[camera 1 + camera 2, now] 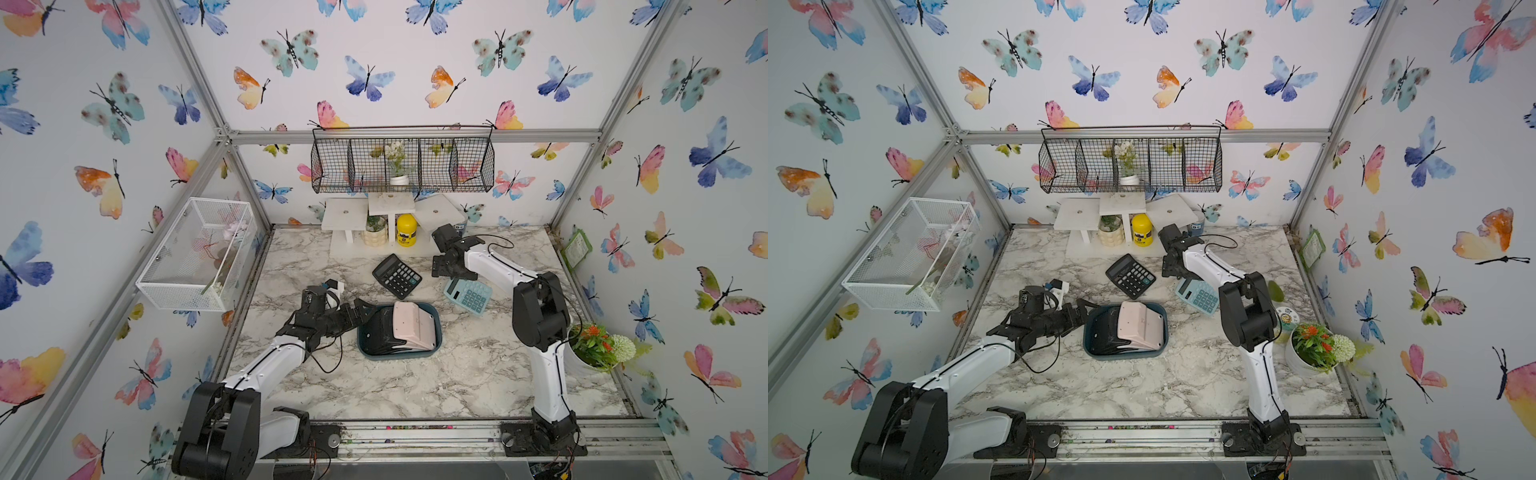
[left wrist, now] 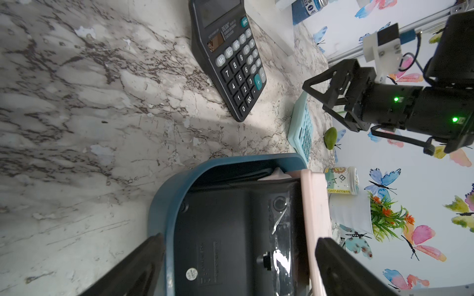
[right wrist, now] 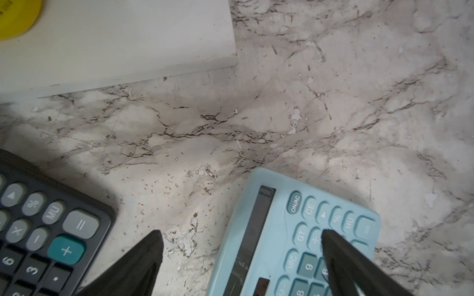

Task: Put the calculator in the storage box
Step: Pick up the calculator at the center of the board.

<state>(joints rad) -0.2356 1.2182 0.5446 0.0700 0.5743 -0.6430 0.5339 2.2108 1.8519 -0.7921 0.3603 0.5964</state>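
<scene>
The display-side edge of the light blue calculator has bare table beside it with room for a finger, so the robot's right gripper needs to lower back and tilt onto that edge.
The teal storage box (image 1: 395, 355) (image 1: 1121, 355) (image 2: 164, 205) sits mid-table. In it lies a black calculator (image 1: 379, 332) (image 2: 230, 230), back up, with a pink calculator (image 1: 413, 326) (image 2: 314, 205) resting on it. My left gripper (image 1: 368, 311) (image 2: 239, 239) is open at the box's left end, one finger outside the wall and the other past the pink edge. Behind the box, another black calculator (image 1: 397, 276) (image 3: 38, 230) and a light blue calculator (image 1: 468, 296) (image 3: 295, 243) lie face up. My right gripper (image 1: 453, 275) (image 3: 240, 232) hangs open, one finger over the blue keys and the other over bare table.
A white stand (image 1: 374, 216) with a yellow jar (image 1: 406, 230) stands at the back. A flower pot (image 1: 590, 353) sits front right beside the right arm. A white mesh basket (image 1: 195, 253) hangs on the left wall and a black wire basket (image 1: 403, 164) on the back wall.
</scene>
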